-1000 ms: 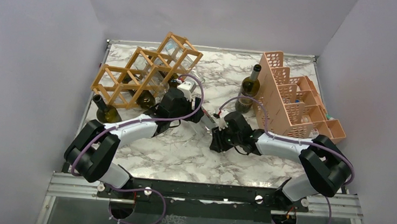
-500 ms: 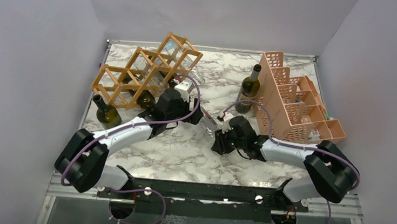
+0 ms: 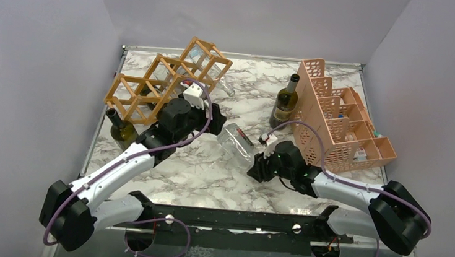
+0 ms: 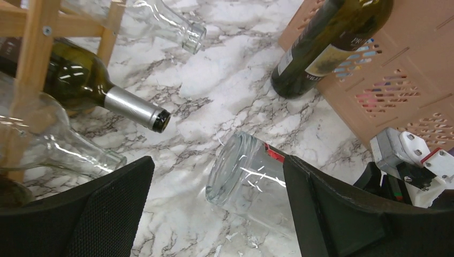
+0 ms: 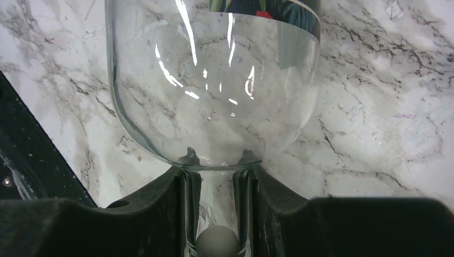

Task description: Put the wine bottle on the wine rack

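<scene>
The rack's empty upper notch is outward of my right gripper and to its left in the top view, so I need to raise the bottle across, lower and release.
A clear empty wine bottle (image 3: 236,143) lies tilted over the marble, its base pointing far-left. My right gripper (image 3: 259,165) is shut on its neck; in the right wrist view the neck (image 5: 217,214) sits between the black fingers (image 5: 160,214) and the body (image 5: 214,80) fills the view. My left gripper (image 3: 216,119) is open and empty, just left of the bottle's base (image 4: 235,171), which shows between its wide-spread pads (image 4: 80,214). The wooden lattice wine rack (image 3: 154,91) stands tilted at the far left, behind the left gripper, with several bottles in it.
A dark green bottle (image 4: 80,80) and clear bottles (image 4: 171,21) poke out of the rack. A green bottle (image 3: 286,102) stands by the pink crate (image 3: 337,119) at the far right. Another dark bottle (image 3: 119,128) stands at the rack's near left corner.
My left gripper has drawn back up and to the left, away from the clear bottle. My right gripper has shifted slightly right and nearer with the bottle's neck in it.
</scene>
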Tool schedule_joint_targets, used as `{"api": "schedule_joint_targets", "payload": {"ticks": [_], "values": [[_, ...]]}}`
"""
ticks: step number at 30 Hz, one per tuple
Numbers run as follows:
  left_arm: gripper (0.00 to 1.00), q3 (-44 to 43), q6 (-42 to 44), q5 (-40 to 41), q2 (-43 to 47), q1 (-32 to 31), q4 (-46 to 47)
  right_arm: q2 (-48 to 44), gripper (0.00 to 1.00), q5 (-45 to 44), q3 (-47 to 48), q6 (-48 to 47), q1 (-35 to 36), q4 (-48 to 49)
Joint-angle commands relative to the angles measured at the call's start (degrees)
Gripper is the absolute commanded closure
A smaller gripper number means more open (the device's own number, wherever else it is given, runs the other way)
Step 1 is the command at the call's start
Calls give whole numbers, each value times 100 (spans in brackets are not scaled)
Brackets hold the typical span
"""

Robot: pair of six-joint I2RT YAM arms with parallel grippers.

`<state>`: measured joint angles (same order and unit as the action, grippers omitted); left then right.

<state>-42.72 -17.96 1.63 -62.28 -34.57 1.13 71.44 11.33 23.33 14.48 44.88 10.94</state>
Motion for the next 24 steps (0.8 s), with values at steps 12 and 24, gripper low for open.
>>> {"api": "schedule_joint_targets", "payload": {"ticks": [12,24], "values": [[4,-922,642,1072,1351,23,-631,-1422,99,478,-57,-270,7,2290],[4,-1989,1519,1169,2132,29,-814,-769,99,912,1310,1,152,3082]]}}
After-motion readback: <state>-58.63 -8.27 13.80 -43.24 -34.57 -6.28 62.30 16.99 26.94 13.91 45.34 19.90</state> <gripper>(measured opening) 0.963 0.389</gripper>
